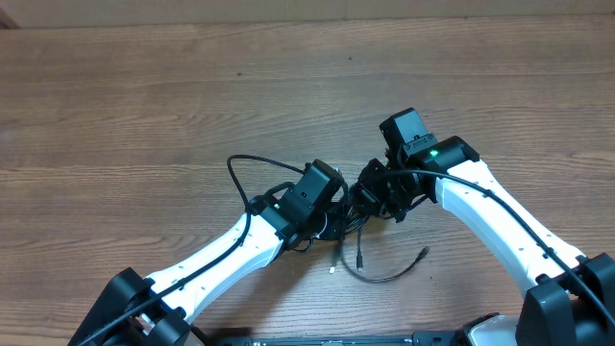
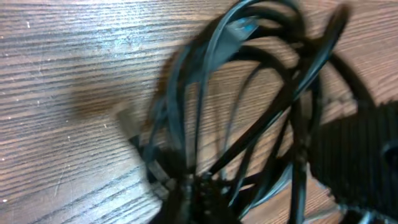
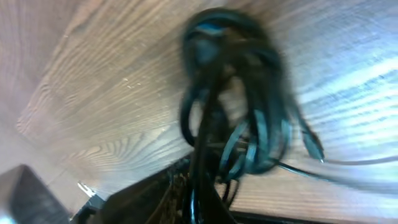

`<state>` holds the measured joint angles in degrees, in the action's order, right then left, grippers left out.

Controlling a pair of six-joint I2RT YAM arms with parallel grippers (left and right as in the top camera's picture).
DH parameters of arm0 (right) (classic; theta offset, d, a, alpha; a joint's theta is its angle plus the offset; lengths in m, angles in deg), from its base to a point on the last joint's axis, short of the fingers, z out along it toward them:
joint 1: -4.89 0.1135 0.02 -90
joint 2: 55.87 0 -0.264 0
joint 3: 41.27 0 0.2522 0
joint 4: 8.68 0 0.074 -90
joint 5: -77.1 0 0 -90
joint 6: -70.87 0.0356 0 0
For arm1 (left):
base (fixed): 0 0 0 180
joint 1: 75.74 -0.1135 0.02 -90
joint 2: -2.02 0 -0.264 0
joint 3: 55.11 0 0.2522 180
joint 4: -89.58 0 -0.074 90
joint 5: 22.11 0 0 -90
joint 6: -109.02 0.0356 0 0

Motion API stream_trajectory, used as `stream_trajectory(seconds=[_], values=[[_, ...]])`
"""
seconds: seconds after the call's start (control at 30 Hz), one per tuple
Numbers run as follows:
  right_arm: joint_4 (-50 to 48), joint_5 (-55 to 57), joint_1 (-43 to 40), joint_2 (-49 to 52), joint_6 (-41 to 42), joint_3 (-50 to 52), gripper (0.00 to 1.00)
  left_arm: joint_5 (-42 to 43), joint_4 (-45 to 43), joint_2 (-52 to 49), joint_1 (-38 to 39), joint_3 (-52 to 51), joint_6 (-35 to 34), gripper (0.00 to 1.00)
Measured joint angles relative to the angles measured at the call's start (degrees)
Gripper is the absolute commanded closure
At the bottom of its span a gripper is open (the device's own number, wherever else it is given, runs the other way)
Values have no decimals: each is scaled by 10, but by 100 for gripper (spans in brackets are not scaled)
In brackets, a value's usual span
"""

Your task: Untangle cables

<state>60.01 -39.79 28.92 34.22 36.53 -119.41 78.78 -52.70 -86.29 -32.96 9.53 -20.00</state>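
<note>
I will next lower my right gripper gently and slightly back, then let the hanging bundle go onto the bare wood below the gripper, beside the plugs.
The cables [image 1: 352, 223] are a knot of thin black cords bunched between my two grippers at the table's middle. One cord [image 1: 238, 165] arcs out to the right. Loose ends trail toward the front, with a black plug [image 1: 424, 253] and a small plug [image 1: 358, 258]. My left gripper [image 1: 332, 207] is shut on strands of the cables [image 2: 249, 118], which converge into its jaws [image 2: 196, 196]. My right gripper [image 1: 373, 192] is shut on the bundle [image 3: 233, 99], which hangs blurred from its jaws [image 3: 205, 186]. Both wrist views are motion-blurred.
The wooden table [image 1: 144, 106] lies all round. The right gripper's black body [image 2: 364, 162] shows close at the right of the left wrist view. The two arms nearly touch at the knot.
</note>
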Motion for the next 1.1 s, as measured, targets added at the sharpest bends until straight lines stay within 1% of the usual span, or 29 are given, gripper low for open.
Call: stream_trajectory(seconds=[0.07, 0.17, 0.33, 0.47, 0.5, 0.53, 0.57, 0.67, 0.7, 0.73, 0.77, 0.8, 0.83, 0.9, 0.93, 1.0, 1.03, 1.1], values=[[19, 7, 0, 0, -1, 0, 96, -6, 0, 0, -5, 0, -4, 96], [39, 14, 0, 0, -14, 0, 96, -7, 0, 0, -27, 0, -27, 96], [70, 33, 0, 0, -35, 0, 96, -3, 1, 0, -119, 0, -50, 96], [114, 94, 0, 0, -36, 0, 96, 23, 11, 1, -203, 0, -54, 96], [124, 116, 0, 0, -33, 0, 91, 33, 14, 2, -221, 0, -54, 96], [129, 131, 0, 0, -30, 0, 83, 45, 16, 2, -238, 0, -51, 92], [132, 146, 0, 0, -28, 0, 69, 61, 16, 3, -252, 0, -43, 78], [132, 173, 0, 0, -37, 0, 33, 110, 19, 3, -283, 0, -20, 45], [133, 179, 0, 0, -40, 0, 24, 123, 22, 3, -287, 0, -13, 36], [136, 184, 0, 0, -45, 0, 17, 135, 27, 3, -290, 0, -9, 29], [138, 189, 0, 0, -50, 0, 12, 144, 31, 3, -290, 0, -6, 26], [142, 194, 0, 0, -55, 0, 8, 150, 36, 3, -290, 0, -3, 25], [148, 202, 0, 0, -56, 0, 7, 156, 42, 3, -290, 0, 2, 24], [158, 214, 0, 0, -53, 0, 8, 164, 48, 3, -290, 0, 3, 25], [156, 219, 0, 0, -46, 3, 11, 167, 51, 3, -290, 0, 3, 25], [140, 227, 0, -1, -36, 15, 20, 170, 54, 4, -290, 0, 3, 25], [125, 229, 0, -2, -30, 26, 25, 171, 56, 4, -290, 0, 3, 25], [90, 228, 0, -2, -20, 53, 32, 173, 60, 5, -290, 0, 3, 26]])
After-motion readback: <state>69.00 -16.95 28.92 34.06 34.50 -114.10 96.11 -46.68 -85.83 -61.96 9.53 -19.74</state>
